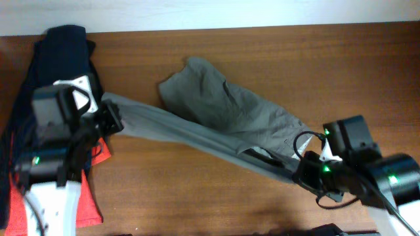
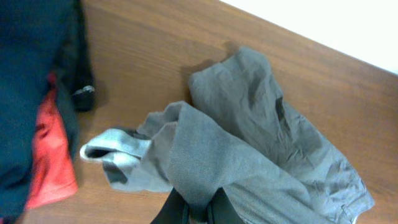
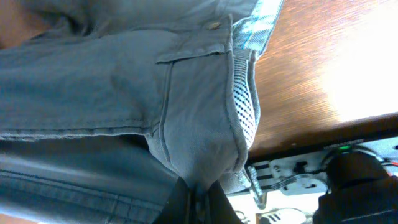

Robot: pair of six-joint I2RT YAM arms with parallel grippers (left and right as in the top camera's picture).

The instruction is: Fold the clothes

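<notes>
The left gripper should go down, outward and to the right in the overhead view, and let go over the folded leg's far end (image 1: 186, 77) (image 2: 231, 76), since the clothes stretch past it.
The grey-khaki clothes (image 1: 216, 118) lie stretched in a long diagonal band across the wooden table, one leg folded up at the back. My left gripper (image 1: 111, 121) is shut on the band's left end. In the left wrist view the cloth (image 2: 249, 149) bunches up out of my jaws (image 2: 198, 211). My right gripper (image 1: 303, 172) is shut on the waistband end at the lower right. The right wrist view shows the waistband (image 3: 199, 124) with a button, a belt loop and checked lining, pinched in my jaws (image 3: 196, 193).
A dark navy garment (image 1: 62, 52) and an orange-red garment (image 1: 88, 196) lie at the far left, under my left arm; both show in the left wrist view (image 2: 31, 81) (image 2: 53, 155). The table's front edge (image 3: 323, 134) is close to my right gripper.
</notes>
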